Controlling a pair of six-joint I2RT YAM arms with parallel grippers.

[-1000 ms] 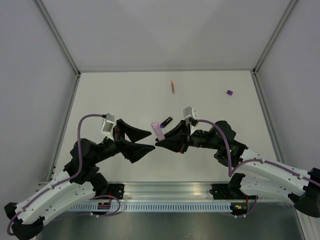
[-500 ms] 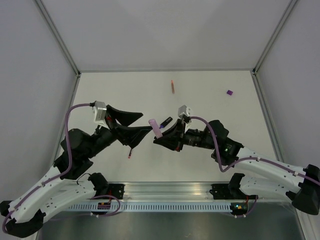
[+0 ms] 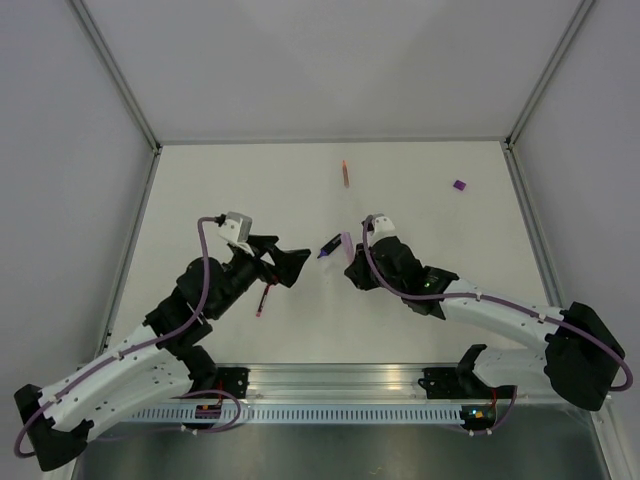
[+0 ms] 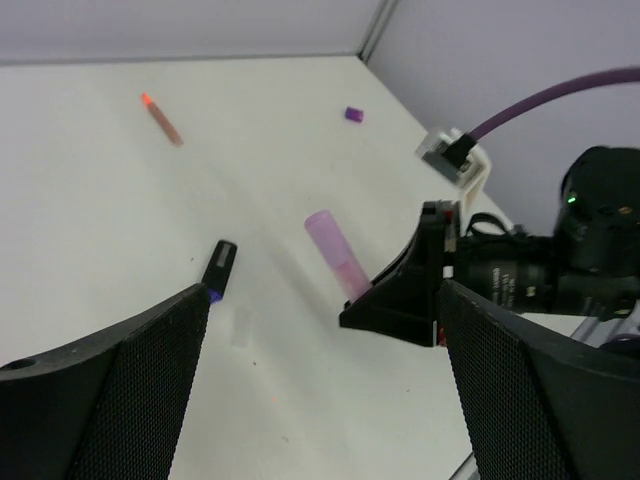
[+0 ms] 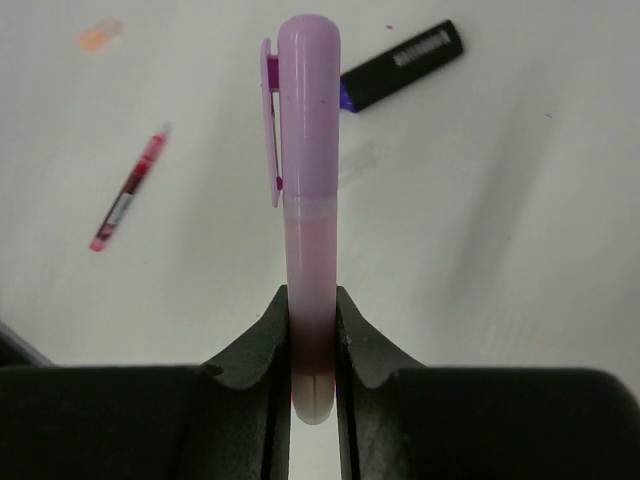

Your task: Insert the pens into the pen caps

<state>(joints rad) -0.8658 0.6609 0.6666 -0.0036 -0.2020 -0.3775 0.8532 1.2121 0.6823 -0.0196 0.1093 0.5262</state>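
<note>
I should lower my right gripper toward the right in the top view onto the bare table and let go of the pen, because the lilac cap is already on it.
My right gripper (image 5: 312, 312) is shut on the lower barrel of the pale pink-lilac pen (image 5: 305, 180), which wears a lilac clip cap on its far end. From above, that pen (image 3: 346, 245) sticks out of the right gripper (image 3: 352, 262) near the table's middle. My left gripper (image 3: 293, 262) stands open and empty a little to its left, facing it (image 4: 325, 295). The black purple-tipped marker (image 3: 330, 247) lies between them. The thin red pen (image 3: 262, 300) lies under the left arm. Far back lie the orange pen (image 3: 346, 172) and a purple cap (image 3: 459, 186).
White walls with metal posts close the table (image 3: 200, 190) on three sides. A small blurred pale orange piece (image 5: 100, 35) lies beyond the red pen (image 5: 128, 192) in the right wrist view. A metal rail (image 3: 340, 385) runs along the near edge.
The left gripper has opened wider and drawn back left from the pink-lilac pen. The right arm has swung, carrying the pen to the right and turning it towards the back.
</note>
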